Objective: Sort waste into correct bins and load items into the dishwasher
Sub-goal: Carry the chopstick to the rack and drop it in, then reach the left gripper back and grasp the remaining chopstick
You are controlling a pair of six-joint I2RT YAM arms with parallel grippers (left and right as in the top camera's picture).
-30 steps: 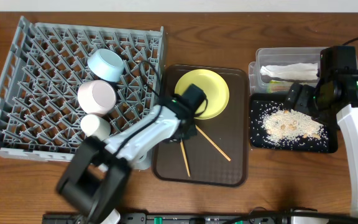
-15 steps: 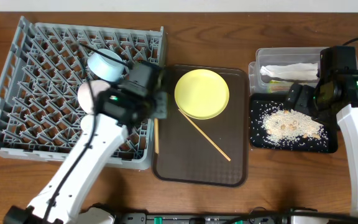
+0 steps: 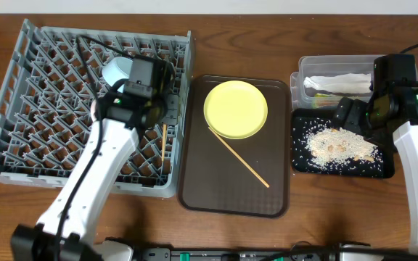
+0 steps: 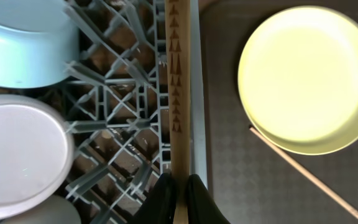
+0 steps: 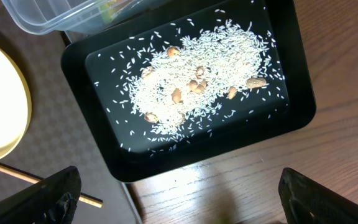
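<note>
My left gripper will next lower just inside the rack's edge (image 3: 167, 136) (image 4: 172, 134) by the brown tray, and then it will open.
My left gripper (image 3: 161, 116) is shut on a wooden chopstick (image 4: 178, 93) and holds it over the right edge of the grey dish rack (image 3: 42, 109). The chopstick's lower end shows in the overhead view (image 3: 163, 139). The second chopstick (image 3: 239, 157) lies on the brown tray below the yellow plate (image 3: 236, 109). The light blue bowl (image 4: 23, 40) and white bowl (image 4: 17, 152) stand in the rack. My right gripper (image 3: 350, 112) is open and empty above the black tray (image 5: 98, 149) of rice crumbs (image 5: 197, 93). The white napkin (image 3: 336, 82) lies in the clear tub (image 3: 301, 69).
The brown serving tray (image 3: 194, 188) sits between the rack and the bins. The black tray lies directly in front of the clear tub at the right. Bare wooden table (image 5: 241, 186) shows below the black tray.
My left arm has carried one chopstick from the brown tray leftward to the rack's right edge. The right arm has not moved.
</note>
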